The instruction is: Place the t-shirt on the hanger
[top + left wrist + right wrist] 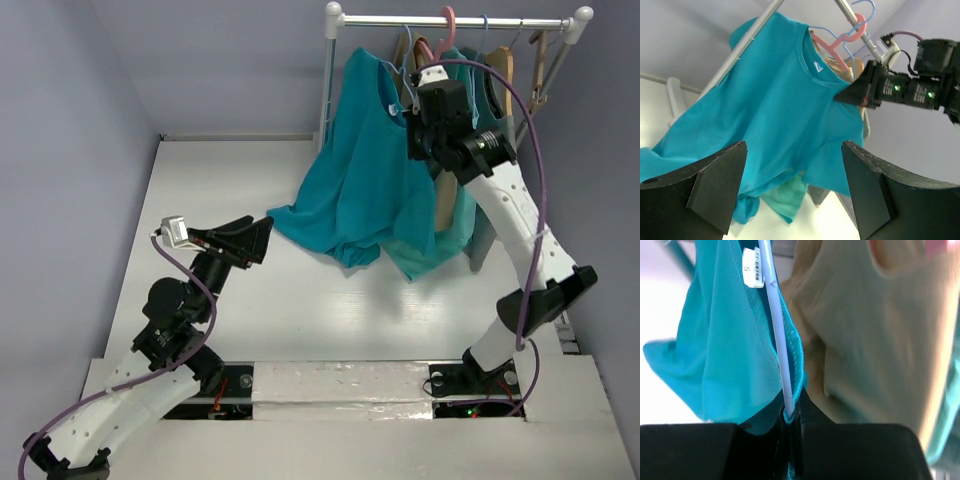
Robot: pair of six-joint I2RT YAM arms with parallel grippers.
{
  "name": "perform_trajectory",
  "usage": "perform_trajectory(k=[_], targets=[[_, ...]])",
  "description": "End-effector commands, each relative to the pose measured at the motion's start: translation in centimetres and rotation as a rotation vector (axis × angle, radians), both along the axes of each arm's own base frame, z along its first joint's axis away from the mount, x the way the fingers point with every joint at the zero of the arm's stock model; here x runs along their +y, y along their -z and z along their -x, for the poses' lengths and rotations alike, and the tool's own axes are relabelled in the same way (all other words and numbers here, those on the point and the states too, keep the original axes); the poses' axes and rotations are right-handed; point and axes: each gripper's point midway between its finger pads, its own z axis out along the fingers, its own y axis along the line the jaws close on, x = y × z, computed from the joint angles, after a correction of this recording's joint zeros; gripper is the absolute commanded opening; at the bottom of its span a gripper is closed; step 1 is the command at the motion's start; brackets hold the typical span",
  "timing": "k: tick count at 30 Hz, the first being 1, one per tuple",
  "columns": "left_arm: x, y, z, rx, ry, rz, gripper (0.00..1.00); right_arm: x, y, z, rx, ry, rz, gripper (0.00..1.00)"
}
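My right gripper moves outward to the clothes bar [407, 21] next and releases the hanger's wire there, since the hanger already runs through the t-shirt's neck.
The teal-blue t-shirt [360, 180] hangs at the rack, its lower hem bunched on the table. Its neck and pale label show in the left wrist view [770, 100]. The thin light-blue hanger [400, 72] runs through the neck; its wire shows in the right wrist view [777, 330] beside the label and the shirt's collar [730, 340]. My right gripper [415, 125] [790, 417] is shut on the hanger wire and the collar edge together. My left gripper [262, 238] [792, 185] is open and empty, high over the table, left of the shirt's hem, facing the shirt.
A clothes rail [450, 20] on white posts stands at the back right. On it hang a pink hanger [840, 42], a beige shirt [865, 330], a wooden hanger [500, 65] and greener teal tops [462, 225] behind the t-shirt. Grey walls close in on both sides.
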Motion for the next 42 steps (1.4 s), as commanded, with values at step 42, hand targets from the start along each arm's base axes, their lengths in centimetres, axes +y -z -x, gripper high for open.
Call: perform_trajectory(k=[42], targets=[[0.2,0.5,-0.2,-0.044,-0.021,-0.009,0.75,-0.9,-3.2,-8.2,-0.227,0.008,-0.018,0.00]])
